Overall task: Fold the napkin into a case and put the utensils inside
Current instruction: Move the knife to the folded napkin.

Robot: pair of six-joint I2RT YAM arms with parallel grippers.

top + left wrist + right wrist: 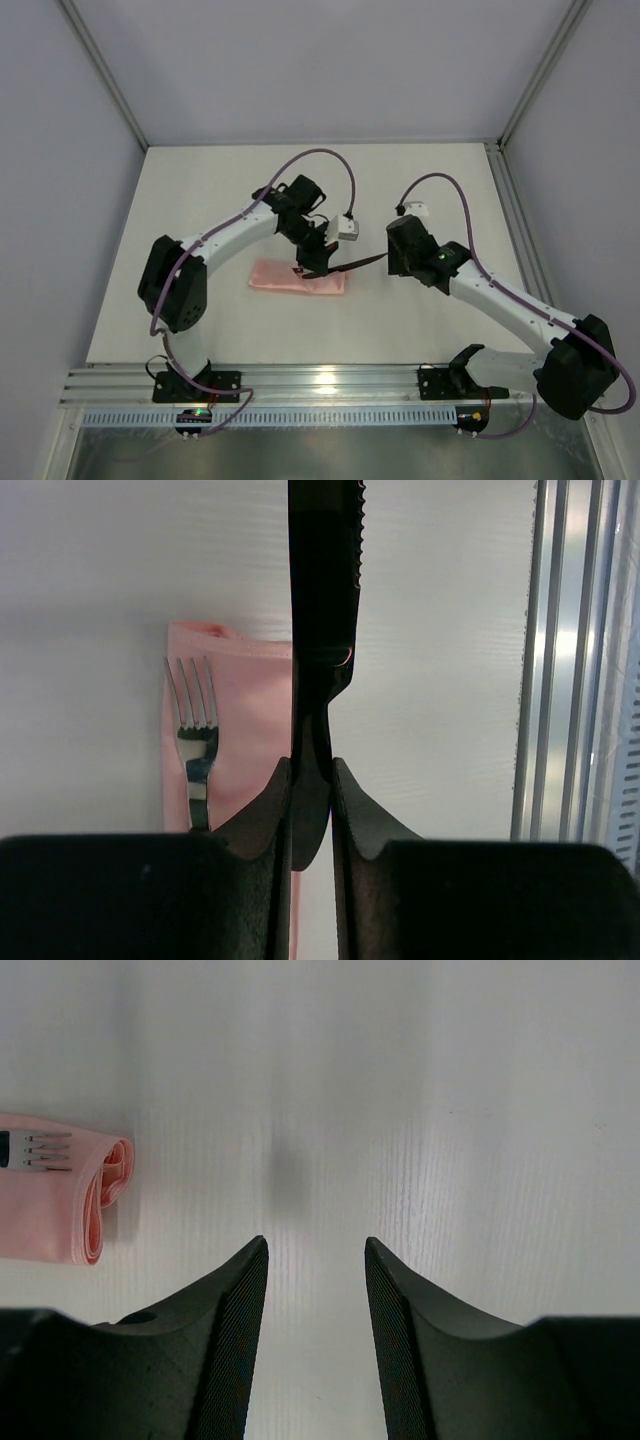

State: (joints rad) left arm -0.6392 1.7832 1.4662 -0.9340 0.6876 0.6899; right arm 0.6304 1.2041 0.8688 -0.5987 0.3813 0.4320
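My left gripper should next lower the dark knife straight onto the bare part of the napkin point(290, 277) beside the fork and release it, as that part is free below.
The salmon-pink napkin point(290, 277) lies folded into a narrow oblong case point(250, 720) on the white table. A fork point(195, 715) rests on it, its silvery prongs point(40, 1148) near the case's rolled end point(105, 1185); my left fingers hide its handle. My left gripper point(312, 762) hangs just above the case's right end, shut on a dark knife point(325, 580) with a serrated edge. The knife blade point(355, 264) points toward my right gripper point(315, 1245). That gripper is open with nothing between its fingers, a little to the right of the case point(45, 1210).
An aluminium rail point(330, 380) runs along the near table edge, also seen in the left wrist view as the rail point(580, 660). Grey walls and frame posts point(105, 75) enclose the table. Purple cables point(330, 155) arch over both arms.
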